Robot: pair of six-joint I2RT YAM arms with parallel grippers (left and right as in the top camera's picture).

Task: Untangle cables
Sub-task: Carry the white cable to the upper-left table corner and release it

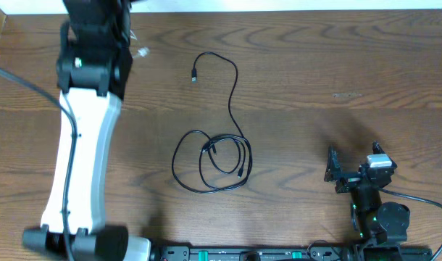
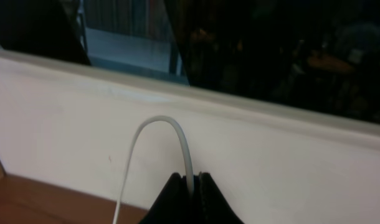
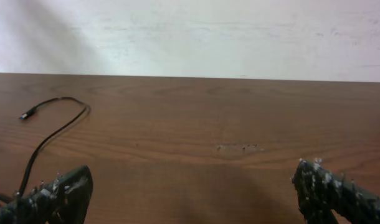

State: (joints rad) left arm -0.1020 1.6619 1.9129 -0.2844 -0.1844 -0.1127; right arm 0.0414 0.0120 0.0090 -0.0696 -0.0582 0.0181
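The tabletop by the far wall (image 2: 84, 210) lies below my left gripper's fingers, so I will next lower the white cable (image 2: 162, 121) toward it and let go there.
Two black cables (image 1: 214, 163) lie tangled in loops at the table's middle; one strand runs up to a plug (image 1: 195, 75) at the back. In the right wrist view that strand and plug (image 3: 28, 115) show at the left. My left gripper (image 2: 191, 182) is shut on the white cable (image 2: 162, 121), which arches up from the jaws and drops to the left. In the overhead view the left arm hides its jaws at the back left; only a white plug end (image 1: 141, 52) shows beside it. My right gripper (image 3: 193, 186) is open and empty, low at the front right (image 1: 351, 168).
A white wall (image 3: 190, 37) stands right behind the table's far edge. The left arm's white link (image 1: 83, 159) stretches over the table's left side. A thick black lead (image 1: 22, 83) runs off to the left.
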